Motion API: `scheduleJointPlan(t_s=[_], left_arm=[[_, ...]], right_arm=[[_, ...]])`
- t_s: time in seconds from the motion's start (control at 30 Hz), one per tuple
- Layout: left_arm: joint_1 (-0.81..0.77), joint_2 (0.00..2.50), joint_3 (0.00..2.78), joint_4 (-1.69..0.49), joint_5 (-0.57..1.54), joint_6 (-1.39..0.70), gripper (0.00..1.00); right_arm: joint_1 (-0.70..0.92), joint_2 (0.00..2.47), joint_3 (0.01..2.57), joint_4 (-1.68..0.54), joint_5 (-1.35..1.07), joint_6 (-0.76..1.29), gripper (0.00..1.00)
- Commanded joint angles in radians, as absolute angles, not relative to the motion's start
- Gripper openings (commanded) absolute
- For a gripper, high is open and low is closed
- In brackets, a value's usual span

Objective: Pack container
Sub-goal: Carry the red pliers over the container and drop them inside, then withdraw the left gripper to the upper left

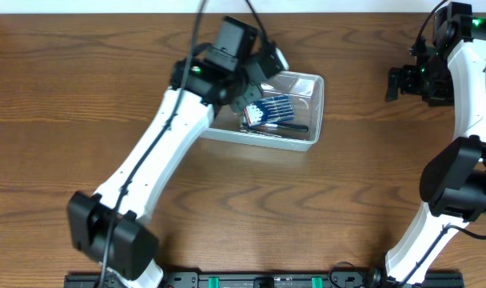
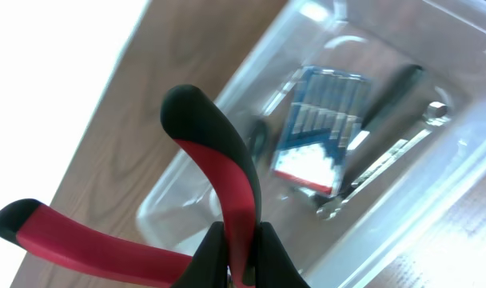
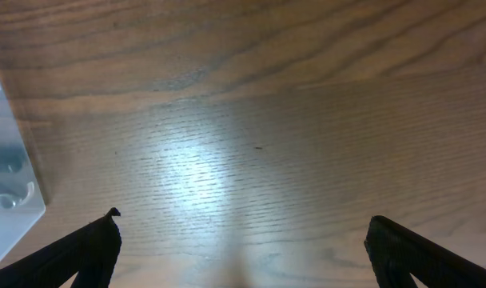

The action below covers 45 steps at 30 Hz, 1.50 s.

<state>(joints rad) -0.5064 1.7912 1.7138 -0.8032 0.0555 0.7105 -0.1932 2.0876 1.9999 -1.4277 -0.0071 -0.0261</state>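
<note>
My left gripper is above the container's open bottom [image 2: 292, 226] beside the blue pack, so next I should lower it there and let go of the pliers [image 2: 227, 172] where space is free.
The clear rectangular container [image 1: 311, 132] sits at the table's back centre. It holds a blue pack of small tools [image 1: 273, 108], a black pen-like tool [image 1: 291, 126] and a metal wrench [image 2: 387, 160]. My left gripper [image 2: 241, 256] is shut on one handle of red-and-black pliers [image 2: 227, 172] and holds them above the container's left end [image 2: 171, 200]. In the overhead view the left gripper [image 1: 255, 80] hides the pliers. My right gripper [image 3: 243, 248] is open and empty over bare table at the far right [image 1: 403, 80].
The container's edge [image 3: 7, 160] shows at the left of the right wrist view. The table's far edge and a white wall run just behind the container [image 1: 307, 8].
</note>
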Motion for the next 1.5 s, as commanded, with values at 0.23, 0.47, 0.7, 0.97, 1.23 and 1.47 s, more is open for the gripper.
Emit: scheduleJointPlan(t_s=[0.23,0.47,0.7,0.97,1.23,1.47], left_arm=[[-0.504,2.021,1.723,-0.893,0.113,0.793,0.06],[-0.505,2.094,1.723,-0.915,0.121,0.788,0.09],[-0.504,2.095,1.723,-0.921,0.120,0.789,0.50],[-0.503,2.027,1.748,-0.921,0.048,0.727,0.54],[-0.396,1.799,1.844,-0.923,-0.020,0.496,0.78],[-0.117,1.716,1.843,-1.003,0.038,0.155,0.83]], right_arm=[[-0.205,2.090,1.998,-1.432,-0.023,-0.008,0.99],[-0.209,2.090,1.998,-1.433,-0.023,-0.008,0.99],[-0.209,2.090,1.998,-1.439,-0.023,-0.009,0.99],[-0.209,2.090,1.998,-1.446,-0.047,-0.036,0.99],[-0.167,2.075,1.998,-1.464,-0.056,-0.031,0.99],[0.061,1.995,1.998,-1.469,-0.158,-0.142,0.99]])
